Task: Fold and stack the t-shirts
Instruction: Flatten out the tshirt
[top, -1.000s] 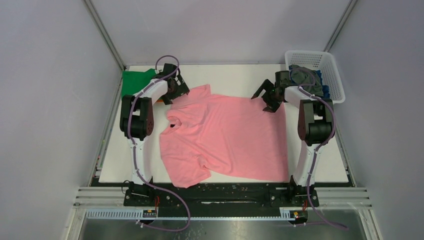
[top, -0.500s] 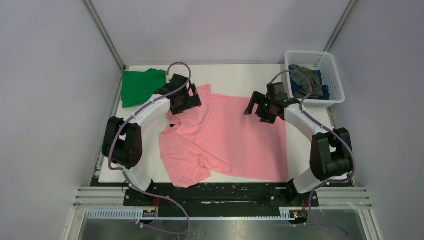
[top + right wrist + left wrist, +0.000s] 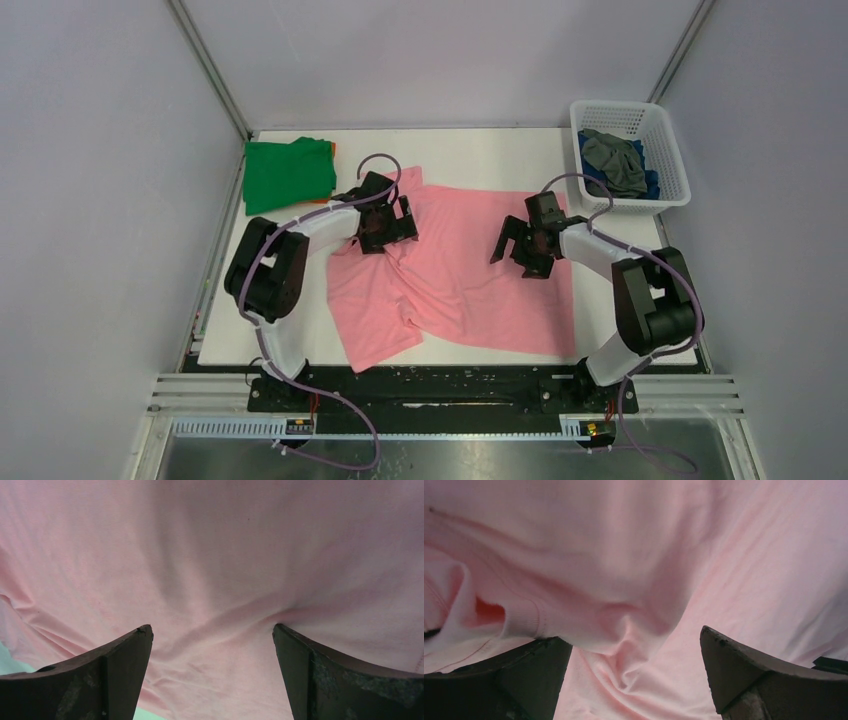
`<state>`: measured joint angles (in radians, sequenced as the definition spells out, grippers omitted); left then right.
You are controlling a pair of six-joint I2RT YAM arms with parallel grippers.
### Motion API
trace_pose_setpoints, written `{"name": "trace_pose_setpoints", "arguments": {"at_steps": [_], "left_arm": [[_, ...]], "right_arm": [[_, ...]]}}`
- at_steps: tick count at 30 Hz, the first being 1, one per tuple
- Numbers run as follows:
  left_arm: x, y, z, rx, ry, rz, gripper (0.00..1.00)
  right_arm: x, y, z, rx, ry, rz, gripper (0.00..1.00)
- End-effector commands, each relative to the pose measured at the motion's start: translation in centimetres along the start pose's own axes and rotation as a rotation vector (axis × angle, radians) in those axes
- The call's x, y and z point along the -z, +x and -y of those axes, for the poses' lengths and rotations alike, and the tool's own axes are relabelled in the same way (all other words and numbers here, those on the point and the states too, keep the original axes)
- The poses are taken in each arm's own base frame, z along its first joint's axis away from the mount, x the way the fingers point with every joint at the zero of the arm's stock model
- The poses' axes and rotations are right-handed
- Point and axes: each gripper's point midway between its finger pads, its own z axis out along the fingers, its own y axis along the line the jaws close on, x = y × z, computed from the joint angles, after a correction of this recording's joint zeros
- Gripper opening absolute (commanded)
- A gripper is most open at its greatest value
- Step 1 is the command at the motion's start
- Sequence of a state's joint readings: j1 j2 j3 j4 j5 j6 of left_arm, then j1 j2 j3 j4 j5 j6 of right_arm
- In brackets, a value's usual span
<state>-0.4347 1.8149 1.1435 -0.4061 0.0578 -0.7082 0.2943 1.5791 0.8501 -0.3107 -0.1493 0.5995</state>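
Observation:
My left gripper will next pull its fingers back toward the base onto the near sleeve hem's outer corner, because the collar side of the t-shirt is rumpled.
A pink t-shirt lies spread on the white table, rumpled on its left side. My left gripper rests on it near the collar, jaws wide open. In the left wrist view the left gripper straddles a bunched fold of the pink t-shirt, with the ribbed collar beside the left finger. My right gripper sits open on the shirt's right half. In the right wrist view the right gripper has flat pink cloth between its fingers. A folded green t-shirt lies at the far left, an orange edge beneath it.
A white lattice basket stands at the far right corner with a grey shirt and a blue one inside. Bare table shows behind the pink shirt. Grey walls close in both sides.
Both arms have swung from the shirt's far edge toward its middle and the near side. The collar area has been pushed inward and bunched, so the shirt's left side is narrower.

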Motion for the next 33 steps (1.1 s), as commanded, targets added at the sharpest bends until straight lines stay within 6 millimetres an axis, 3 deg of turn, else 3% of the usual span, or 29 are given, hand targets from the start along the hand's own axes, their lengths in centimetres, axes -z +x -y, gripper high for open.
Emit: {"name": "trace_pose_setpoints", "arguments": {"at_steps": [1,5,9,13,16,18,21,23,26,30,33], "left_arm": [[-2.9,-1.9,-0.4,0.026,-0.02,-0.006,0.99],[-4.1,-4.7,-0.8,0.063,-0.028,-0.003,0.99],[-3.7,-7.8,0.8,0.053,0.018,0.021,0.99],[0.3,-10.6,3.1,-0.002,0.07,0.112,0.99],[4.8,-10.4,4.0,-0.033,0.097,0.192,0.99],[7.3,-8.9,3.6,-0.049,0.098,0.231,0.99],[9.0,-4.4,1.5,-0.016,0.082,0.221,0.99],[9.7,-0.9,-0.5,0.018,0.055,0.216,0.99],[10.2,4.1,-5.0,0.091,-0.041,0.178,0.99],[11.2,9.8,-9.1,0.125,-0.127,0.095,0.98],[11.3,12.7,-11.1,0.135,-0.181,0.065,0.96]], "right_arm": [[-1.5,-2.2,1.2,0.021,0.113,0.023,0.98],[-2.3,-5.8,0.3,0.001,0.095,0.037,0.98],[-2.5,-9.6,-1.4,-0.012,0.074,0.068,0.98],[1.1,-12.3,-4.0,0.029,0.003,0.166,0.98],[4.5,-12.1,-4.6,0.046,-0.042,0.226,0.98],[6.3,-10.6,-4.2,0.05,-0.061,0.245,0.98],[7.9,-7.4,-1.9,0.021,-0.05,0.265,0.98],[7.9,-4.8,0.5,-0.022,-0.023,0.29,0.98],[8.1,-2.5,2.3,-0.059,-0.055,0.363,0.98],[8.9,-1.9,4.4,-0.097,-0.024,0.467,0.98],[9.7,-2.1,4.1,-0.094,-0.049,0.49,0.98]]}}
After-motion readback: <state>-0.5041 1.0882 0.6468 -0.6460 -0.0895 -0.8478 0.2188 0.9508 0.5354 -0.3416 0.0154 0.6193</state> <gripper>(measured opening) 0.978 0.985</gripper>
